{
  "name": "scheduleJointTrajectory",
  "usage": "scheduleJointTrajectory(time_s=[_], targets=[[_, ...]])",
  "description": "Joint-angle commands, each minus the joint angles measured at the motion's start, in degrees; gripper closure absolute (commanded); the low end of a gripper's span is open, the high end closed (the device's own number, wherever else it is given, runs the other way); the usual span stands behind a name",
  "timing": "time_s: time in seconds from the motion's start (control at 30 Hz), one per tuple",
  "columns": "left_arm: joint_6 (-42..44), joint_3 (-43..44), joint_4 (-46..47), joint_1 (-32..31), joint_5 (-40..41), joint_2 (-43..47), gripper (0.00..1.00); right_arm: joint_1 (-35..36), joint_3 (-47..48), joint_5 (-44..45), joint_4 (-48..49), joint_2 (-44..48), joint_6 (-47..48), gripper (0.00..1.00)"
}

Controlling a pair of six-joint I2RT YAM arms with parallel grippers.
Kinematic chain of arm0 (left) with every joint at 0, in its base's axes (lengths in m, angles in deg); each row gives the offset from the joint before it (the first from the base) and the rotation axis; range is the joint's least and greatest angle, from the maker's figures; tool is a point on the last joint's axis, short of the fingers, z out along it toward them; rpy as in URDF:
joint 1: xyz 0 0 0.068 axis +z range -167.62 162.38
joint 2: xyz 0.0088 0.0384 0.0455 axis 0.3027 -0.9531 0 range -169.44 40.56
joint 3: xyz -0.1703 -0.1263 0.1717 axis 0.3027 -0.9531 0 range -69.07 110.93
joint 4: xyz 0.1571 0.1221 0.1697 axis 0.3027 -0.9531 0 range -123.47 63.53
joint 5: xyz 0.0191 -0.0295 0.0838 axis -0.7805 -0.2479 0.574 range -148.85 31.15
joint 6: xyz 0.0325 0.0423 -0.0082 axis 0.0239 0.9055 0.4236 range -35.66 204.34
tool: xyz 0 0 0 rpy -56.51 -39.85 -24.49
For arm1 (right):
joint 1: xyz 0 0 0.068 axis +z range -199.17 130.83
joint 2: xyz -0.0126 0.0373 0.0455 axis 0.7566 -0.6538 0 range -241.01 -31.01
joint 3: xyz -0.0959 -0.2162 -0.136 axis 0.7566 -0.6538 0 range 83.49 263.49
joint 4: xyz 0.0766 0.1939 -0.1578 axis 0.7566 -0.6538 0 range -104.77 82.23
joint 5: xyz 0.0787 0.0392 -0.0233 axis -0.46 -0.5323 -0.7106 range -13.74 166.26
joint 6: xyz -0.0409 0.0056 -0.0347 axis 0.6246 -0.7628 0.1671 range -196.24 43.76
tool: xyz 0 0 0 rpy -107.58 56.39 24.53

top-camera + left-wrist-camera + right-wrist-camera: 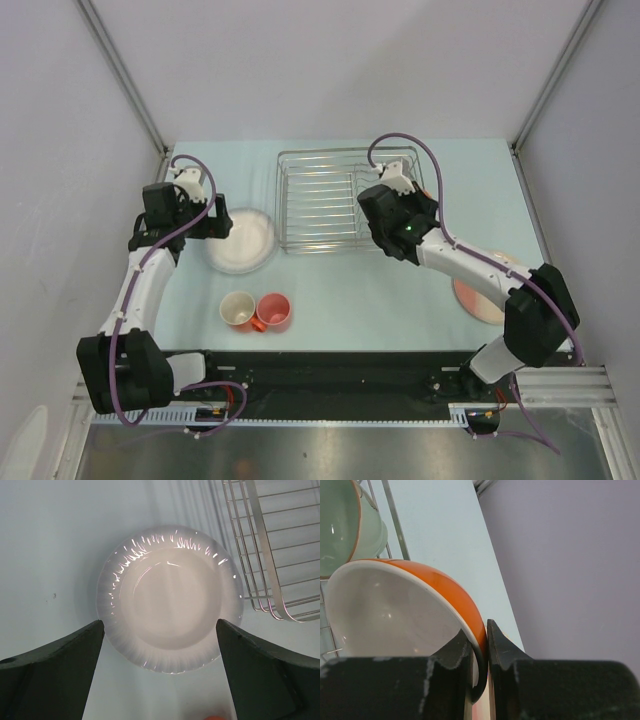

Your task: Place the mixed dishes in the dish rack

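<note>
The orange bowl in my right gripper's fingers is still above the rack's wires, so my right gripper will next move down into the rack's end beside the pale green bowl (pixel 340 525).
The white plate (pixel 240 241) lies on the table left of the silver wire dish rack (pixel 330 200). My left gripper (pixel 213 222) hovers over the plate's left edge, open and empty; in the left wrist view its fingers straddle the plate (pixel 170 612). My right gripper (pixel 479 630) is over the rack's right end, shut on the rim of a bowl (pixel 395 610) that is white inside and orange outside. The pale green bowl (pixel 340 525) sits in the rack beside it. The pinkish cup (pixel 238 309) and the orange-red mug (pixel 273 311) stand near the front. The pink-and-cream plate (pixel 478 297) lies at the right, partly under my right arm.
The rack's near corner shows in the left wrist view (pixel 270 555). Grey walls close in the table on the left, right and back. The black base rail (pixel 330 365) runs along the near edge.
</note>
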State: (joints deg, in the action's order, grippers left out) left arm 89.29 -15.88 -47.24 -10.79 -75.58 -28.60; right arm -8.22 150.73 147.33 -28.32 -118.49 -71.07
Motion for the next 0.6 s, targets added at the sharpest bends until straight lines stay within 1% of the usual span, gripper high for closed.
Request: scheduleJointTrajectory(time_s=[0.0,0.2,0.4,0.57], targets=[[-0.03,0.86,0.56,0.46,-0.41,1.84,0.0,-1.75,2.45,1.27,6.23,-1.02,1.69,1.0],[0.23,0.69,0.56,0.46,-0.41,1.93,0.0,-3.68,3.15,-2.15,6.93,-5.85,-0.07,1.0],[0.32,0.69,0.56,0.46,-0.41,2.02,0.0,-3.77,3.95,-3.13,6.76,-11.47,-2.09,1.0],[0.24,1.04,0.56,0.46,-0.14,1.75,0.0,-3.77,4.39,-4.1,4.83,-14.29,-4.29,1.0]])
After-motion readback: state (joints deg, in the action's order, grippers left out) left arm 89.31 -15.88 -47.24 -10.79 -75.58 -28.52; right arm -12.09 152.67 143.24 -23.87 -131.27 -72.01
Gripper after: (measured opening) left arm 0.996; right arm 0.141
